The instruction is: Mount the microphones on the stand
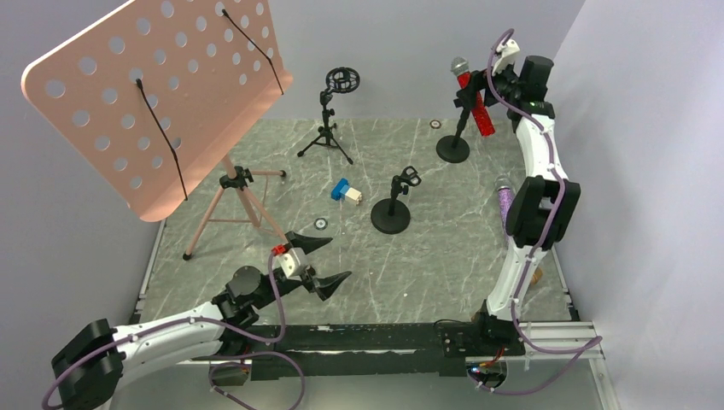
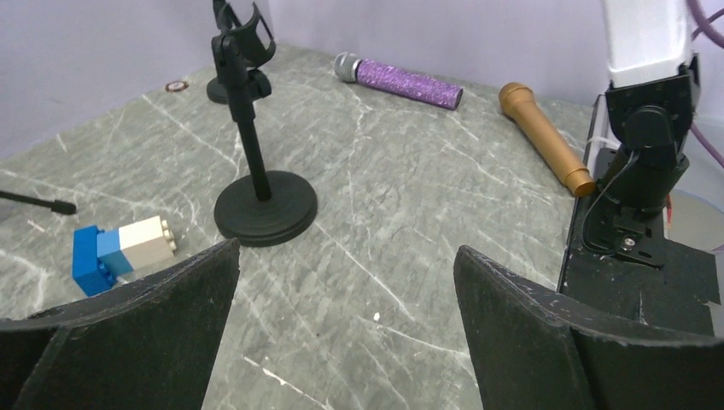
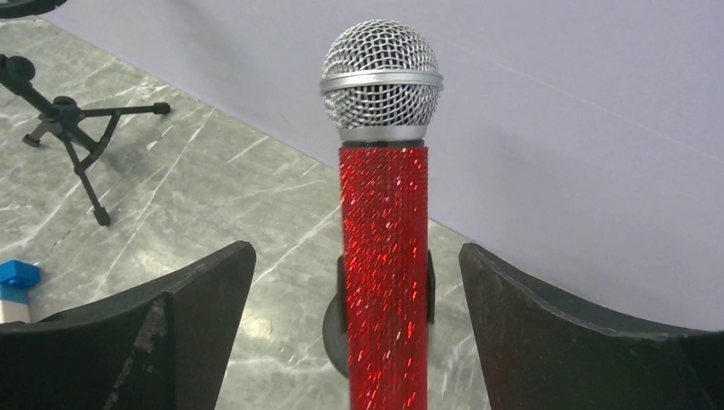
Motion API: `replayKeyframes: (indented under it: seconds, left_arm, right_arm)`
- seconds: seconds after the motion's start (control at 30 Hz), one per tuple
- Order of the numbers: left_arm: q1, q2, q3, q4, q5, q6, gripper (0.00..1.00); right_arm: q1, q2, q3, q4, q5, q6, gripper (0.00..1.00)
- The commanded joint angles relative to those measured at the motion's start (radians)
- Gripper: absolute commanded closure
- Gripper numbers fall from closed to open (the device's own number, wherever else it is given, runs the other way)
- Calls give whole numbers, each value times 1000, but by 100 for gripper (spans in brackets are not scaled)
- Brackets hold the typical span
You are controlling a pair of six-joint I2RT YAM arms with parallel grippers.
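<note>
My left gripper is to move outward and to the right in the top view, onto the middle stand's post under that stand's clip [image 1: 394, 197] [image 2: 244, 115], because that clip is empty.
The red glitter microphone [image 3: 384, 256] with its silver grille rests tilted in the clip [image 3: 343, 290] of the far right stand [image 1: 452, 147]. My right gripper [image 3: 357, 249] is open; its fingers flank the red body with a gap on each side. From above, the right gripper [image 1: 487, 89] sits just to the right of the red microphone [image 1: 475, 102]. The purple microphone [image 2: 401, 81] and the gold microphone [image 2: 546, 141] lie flat on the table near the right arm. The middle stand [image 2: 256, 171] holds an empty clip. My left gripper [image 2: 346, 273] hangs open over bare table, holding nothing.
A pink perforated music stand [image 1: 162, 94] on a tripod fills the left. A small tripod stand [image 1: 326, 128] with a ring mount is at the back. A blue and white toy block [image 1: 346, 192] lies left of the middle stand. The right arm's base [image 2: 636, 171] is beside the gold microphone.
</note>
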Motion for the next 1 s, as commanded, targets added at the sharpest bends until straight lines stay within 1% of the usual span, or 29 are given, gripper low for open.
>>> replayKeyframes:
  seconds: [0.0,0.17,0.3,0.4,0.47,0.57,0.67,0.8,0.83,0.97]
  left_arm:
    - [-4,-50,69,-159,-90,-39,1]
    - [-2,-76,118,-254,-266,-105,1]
    - [9,-22,203,-331,-260,-69,1]
    - [31,40,289,-419,-216,-101,1]
    - [76,86,347,-473,-134,-143,1]
    - [129,155,402,-495,-43,-198,1]
    - [157,234,457,-491,21,-214,1]
    - [192,363,563,-512,103,-213,1]
    - [197,398,592,-518,122,-207,2]
    - [202,534,676,-490,170,-143,4]
  right_arm:
    - [-1,-206,-91,49,51,-16,4]
    - [-14,-398,-267,40,28,-20,2]
    - [-18,-562,-444,14,-61,-22,0]
    - [-16,-667,-580,-70,-223,-3,0]
    - [-17,-729,-702,-116,-342,11,0]
    - [-18,-806,-862,-110,-444,57,0]
    - [-22,-880,-986,-116,-457,48,0]
    - [-72,-975,-1137,24,-459,105,0]
    - [-80,-969,-1139,27,-449,103,0]
    - [-92,-911,-1072,-95,-423,48,0]
